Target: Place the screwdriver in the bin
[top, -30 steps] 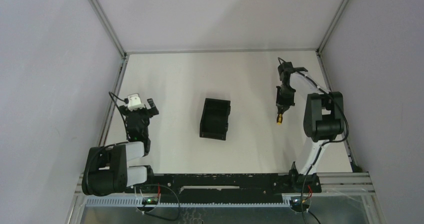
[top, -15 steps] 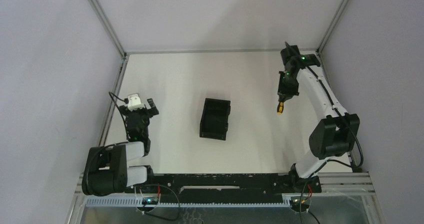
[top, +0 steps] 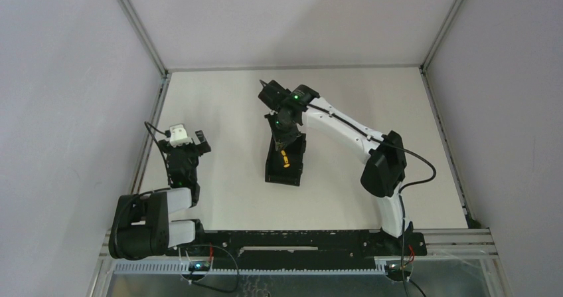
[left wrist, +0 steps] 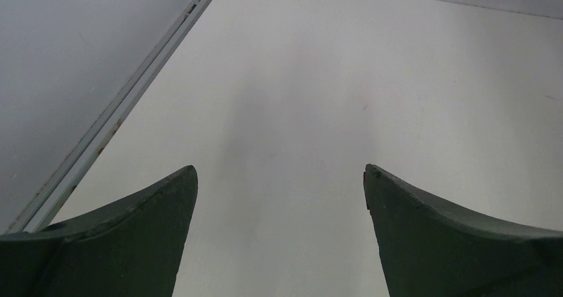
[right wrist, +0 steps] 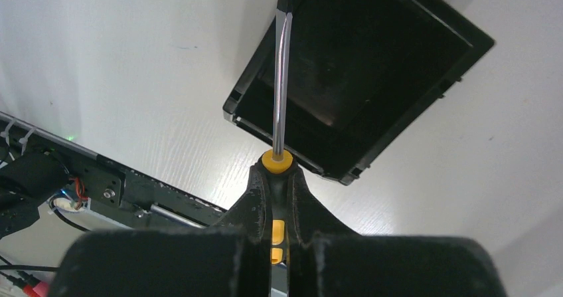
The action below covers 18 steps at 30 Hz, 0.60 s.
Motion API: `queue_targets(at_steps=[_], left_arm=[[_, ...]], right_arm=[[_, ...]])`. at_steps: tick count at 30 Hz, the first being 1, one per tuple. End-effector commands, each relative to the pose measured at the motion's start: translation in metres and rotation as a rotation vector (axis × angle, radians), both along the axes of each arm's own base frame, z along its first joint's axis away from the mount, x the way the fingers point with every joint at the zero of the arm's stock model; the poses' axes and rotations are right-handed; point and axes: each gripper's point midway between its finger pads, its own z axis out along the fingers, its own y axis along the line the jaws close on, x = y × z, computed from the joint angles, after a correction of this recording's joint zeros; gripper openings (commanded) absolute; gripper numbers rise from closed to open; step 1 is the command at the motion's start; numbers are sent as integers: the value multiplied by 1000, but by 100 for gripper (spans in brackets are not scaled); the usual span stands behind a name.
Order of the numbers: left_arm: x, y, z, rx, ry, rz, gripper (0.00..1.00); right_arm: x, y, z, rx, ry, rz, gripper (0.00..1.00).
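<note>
The black bin's dark, open inside lies below my right gripper, so next I will move that gripper down toward it and release the screwdriver's handle there.
My right gripper (right wrist: 277, 177) is shut on the yellow-orange and black handle of the screwdriver (right wrist: 277, 161). Its thin metal shaft points away from the wrist, over the near rim and dark inside of the black bin (right wrist: 425, 18). In the top view the right gripper (top: 285, 141) hangs over the bin (top: 283, 179) at the table's middle, and the screwdriver (top: 284, 157) shows yellow above the bin's opening. I cannot tell whether its tip touches the bin. My left gripper (top: 188, 145) is open and empty at the left, far from the bin; it also shows in the left wrist view (left wrist: 280, 177).
The table is white with a metal frame rail (top: 151, 121) along its left edge, close to the left gripper. A black base rail (top: 299, 240) with cables runs along the near edge. Grey walls enclose the back and sides.
</note>
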Motion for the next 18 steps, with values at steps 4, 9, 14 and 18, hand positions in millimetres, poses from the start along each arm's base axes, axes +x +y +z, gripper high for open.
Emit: queue_targets(at_steps=[4,9,14,18], left_arm=[[10,1,24,20,-67,2,100],[11,1,24,20,-67,2,100],[10,1,24,20,-67,3,100],[10,1,24,20,-66,2,100]], right_arm=[[8,1,-26,-27,16,-14,0],[4,-1,-66,-76,58,-5,0],[8,-4,-89,-112,60,-10,12],[12,-1,-96,-111,53,-18,36]])
